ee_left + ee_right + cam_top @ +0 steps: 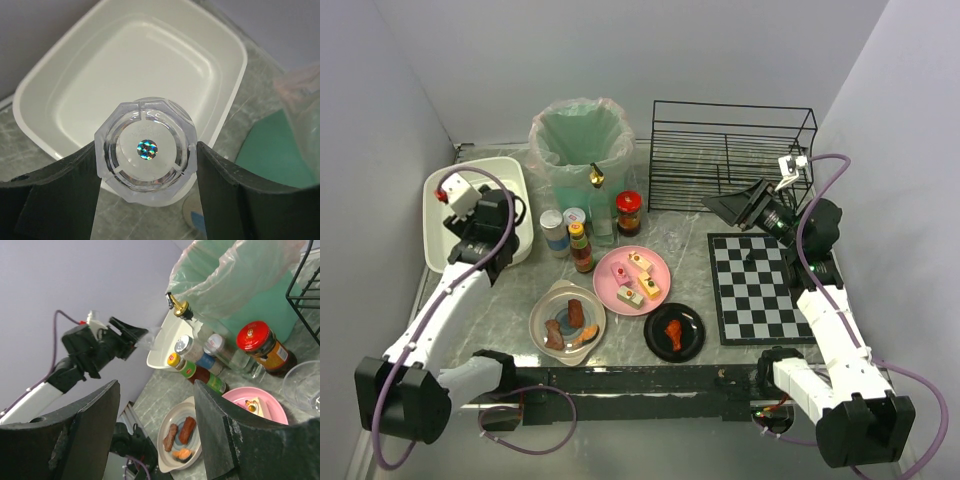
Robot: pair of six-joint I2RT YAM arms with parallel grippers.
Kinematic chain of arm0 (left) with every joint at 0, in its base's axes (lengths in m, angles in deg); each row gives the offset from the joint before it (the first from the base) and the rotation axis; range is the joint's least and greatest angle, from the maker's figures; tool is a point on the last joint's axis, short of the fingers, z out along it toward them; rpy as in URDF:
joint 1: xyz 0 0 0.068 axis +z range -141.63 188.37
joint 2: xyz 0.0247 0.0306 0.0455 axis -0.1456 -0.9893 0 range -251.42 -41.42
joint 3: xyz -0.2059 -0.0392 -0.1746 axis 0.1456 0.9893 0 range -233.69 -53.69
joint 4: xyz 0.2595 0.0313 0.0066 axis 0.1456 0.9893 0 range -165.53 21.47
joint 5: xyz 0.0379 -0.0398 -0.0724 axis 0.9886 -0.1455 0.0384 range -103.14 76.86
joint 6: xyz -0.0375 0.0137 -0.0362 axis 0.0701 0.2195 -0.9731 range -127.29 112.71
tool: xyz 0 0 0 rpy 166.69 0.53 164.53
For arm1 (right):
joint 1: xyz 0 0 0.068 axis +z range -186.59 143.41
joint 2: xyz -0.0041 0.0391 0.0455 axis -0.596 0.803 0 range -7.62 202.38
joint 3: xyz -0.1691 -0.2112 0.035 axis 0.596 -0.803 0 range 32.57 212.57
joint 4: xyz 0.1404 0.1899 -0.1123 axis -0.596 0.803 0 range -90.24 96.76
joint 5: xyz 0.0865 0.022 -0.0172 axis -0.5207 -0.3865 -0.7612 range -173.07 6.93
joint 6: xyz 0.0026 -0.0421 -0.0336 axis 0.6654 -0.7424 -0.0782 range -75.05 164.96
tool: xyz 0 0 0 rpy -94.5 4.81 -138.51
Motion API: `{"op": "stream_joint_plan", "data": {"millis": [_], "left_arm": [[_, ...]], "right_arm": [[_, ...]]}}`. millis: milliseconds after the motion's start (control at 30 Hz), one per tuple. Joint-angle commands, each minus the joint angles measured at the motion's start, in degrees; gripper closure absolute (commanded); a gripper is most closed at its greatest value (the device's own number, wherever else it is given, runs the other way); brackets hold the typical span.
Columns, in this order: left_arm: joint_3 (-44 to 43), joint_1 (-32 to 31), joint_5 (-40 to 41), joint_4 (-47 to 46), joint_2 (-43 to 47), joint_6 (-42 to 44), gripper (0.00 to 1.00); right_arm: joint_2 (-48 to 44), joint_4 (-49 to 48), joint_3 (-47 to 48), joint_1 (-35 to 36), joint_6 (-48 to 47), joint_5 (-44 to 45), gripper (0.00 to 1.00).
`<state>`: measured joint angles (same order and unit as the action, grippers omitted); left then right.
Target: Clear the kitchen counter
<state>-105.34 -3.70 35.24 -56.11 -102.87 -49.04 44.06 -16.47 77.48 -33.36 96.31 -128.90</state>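
Observation:
The faceted glass is still high above the white tub. My left gripper should go down next into the near part of the tub, toward the tub's bare bottom.
My left gripper (146,148) is shut on a clear faceted glass (146,175), seen base-on between the black fingers. It hangs over the near right edge of the white tub (150,65); from above, the left gripper (510,215) is by the right rim of the tub (445,225). My right gripper (156,390) is open with nothing between its fingers. In the top view the right gripper (735,205) is raised above the far end of the checkered mat (760,285). The grey marble kitchen counter (690,270) holds dishes and bottles.
A lined bin (580,140) and a black wire rack (730,150) stand at the back. In front of the bin are a gold-stoppered bottle (597,178), red-lidded jar (629,212), shakers (554,232) and a sauce bottle (581,248). Nearer lie a pink plate (632,280), sausage bowl (567,322) and black plate (674,332).

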Motion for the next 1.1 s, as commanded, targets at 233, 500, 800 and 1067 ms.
{"op": "stream_joint_plan", "data": {"millis": [233, 500, 800, 1067], "left_arm": [[5.60, 1.62, -3.38, -9.30, -5.17, -2.72, 0.99], [9.12, 1.62, -3.12, -15.29, -8.94, -2.10, 0.99], [5.61, 1.88, -1.62, -15.38, -17.82, 0.10, 0.93], [5.17, 4.08, -5.93, -16.61, -20.46, 0.71, 0.76]], "right_arm": [[-1.41, 1.20, -1.31, 0.03, -2.40, -1.90, 0.33], [-0.88, 1.02, -2.28, 0.03, -2.48, -1.73, 0.33], [0.00, 1.46, -2.63, 0.03, -3.19, -1.55, 0.33], [0.09, 2.87, -2.28, 0.12, -4.42, -1.20, 0.33]]}}
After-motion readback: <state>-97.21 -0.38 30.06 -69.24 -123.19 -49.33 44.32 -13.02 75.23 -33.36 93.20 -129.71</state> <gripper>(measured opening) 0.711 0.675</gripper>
